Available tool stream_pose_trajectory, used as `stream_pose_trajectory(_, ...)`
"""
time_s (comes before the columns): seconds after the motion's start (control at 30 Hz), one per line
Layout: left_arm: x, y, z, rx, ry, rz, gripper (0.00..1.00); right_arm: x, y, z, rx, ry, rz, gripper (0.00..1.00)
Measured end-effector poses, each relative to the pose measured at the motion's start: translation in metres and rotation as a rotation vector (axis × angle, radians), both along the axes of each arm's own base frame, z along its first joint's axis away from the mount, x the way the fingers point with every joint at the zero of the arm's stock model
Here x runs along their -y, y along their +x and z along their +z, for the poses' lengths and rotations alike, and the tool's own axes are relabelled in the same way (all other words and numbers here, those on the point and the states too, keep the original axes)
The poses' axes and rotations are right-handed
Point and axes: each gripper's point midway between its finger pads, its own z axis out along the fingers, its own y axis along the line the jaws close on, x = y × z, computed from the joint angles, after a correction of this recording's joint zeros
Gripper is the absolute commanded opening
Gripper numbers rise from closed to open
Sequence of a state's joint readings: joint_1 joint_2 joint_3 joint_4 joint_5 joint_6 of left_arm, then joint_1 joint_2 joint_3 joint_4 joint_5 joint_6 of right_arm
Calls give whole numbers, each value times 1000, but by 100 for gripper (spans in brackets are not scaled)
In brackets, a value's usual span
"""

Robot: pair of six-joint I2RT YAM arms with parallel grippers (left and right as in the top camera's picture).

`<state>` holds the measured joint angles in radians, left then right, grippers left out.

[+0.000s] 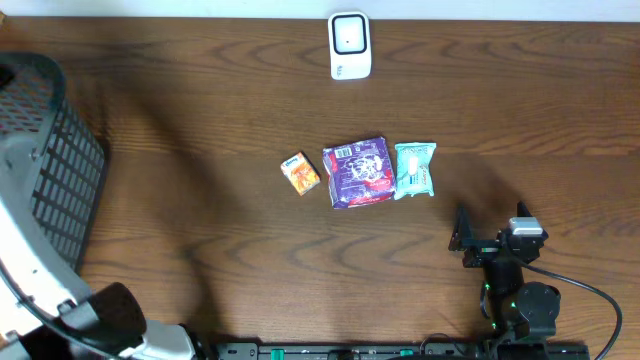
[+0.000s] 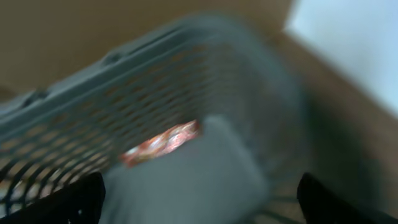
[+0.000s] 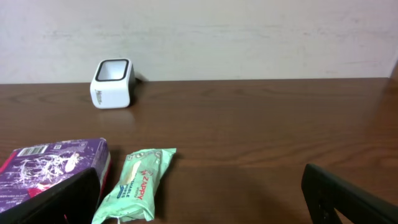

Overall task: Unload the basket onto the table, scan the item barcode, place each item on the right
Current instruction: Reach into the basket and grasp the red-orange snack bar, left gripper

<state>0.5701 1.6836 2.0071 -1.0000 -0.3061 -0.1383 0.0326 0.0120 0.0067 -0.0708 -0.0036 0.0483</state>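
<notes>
The orange-red packet [image 2: 163,143] lies below the open fingers, beside the basket's mesh side, so my left gripper moves down into the basket [image 2: 155,81] onto it next.
The white barcode scanner [image 1: 349,45] [image 3: 112,83] stands at the table's far edge. Three items lie in a row mid-table: a small orange packet [image 1: 300,173], a purple packet [image 1: 358,171] [image 3: 50,168] and a green wipes pack [image 1: 415,169] [image 3: 138,183]. My right gripper [image 1: 462,238] [image 3: 199,202] rests low near the front edge, open and empty, just right of the green pack. The left wrist view is blurred. It shows my left gripper [image 2: 199,202] open and empty, above the basket [image 2: 155,81], with an orange-red packet [image 2: 163,143] inside.
The dark mesh basket [image 1: 55,150] fills the left edge of the table, with the white left arm [image 1: 25,230] reaching over it. Bare wood lies between the scanner and the row of items. A cable [image 1: 590,290] trails from the right arm's base.
</notes>
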Motion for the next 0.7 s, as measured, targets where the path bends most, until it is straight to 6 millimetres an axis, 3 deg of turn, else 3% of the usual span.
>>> stream_pose_trajectory(0.17,-55,-33,-78,-150,-63,114,98,0,0,0,0,0,0,99)
stream_pose_trajectory(0.33,-82,-49,-145,-287,-106,112,98,0,0,0,0,0,0,99)
stream_pose_trajectory(0.37,-86,-49,-153,-300,-104,104,100,0,0,0,0,0,0,99)
stream_pose_trajectory(0.5,-101,-37,-175,-358,-69,20,91,0,0,0,0,0,0,99)
stream_pose_trajectory(0.7,-104,-12,-208,-442,-64,-205,87,0,0,0,0,0,0,99)
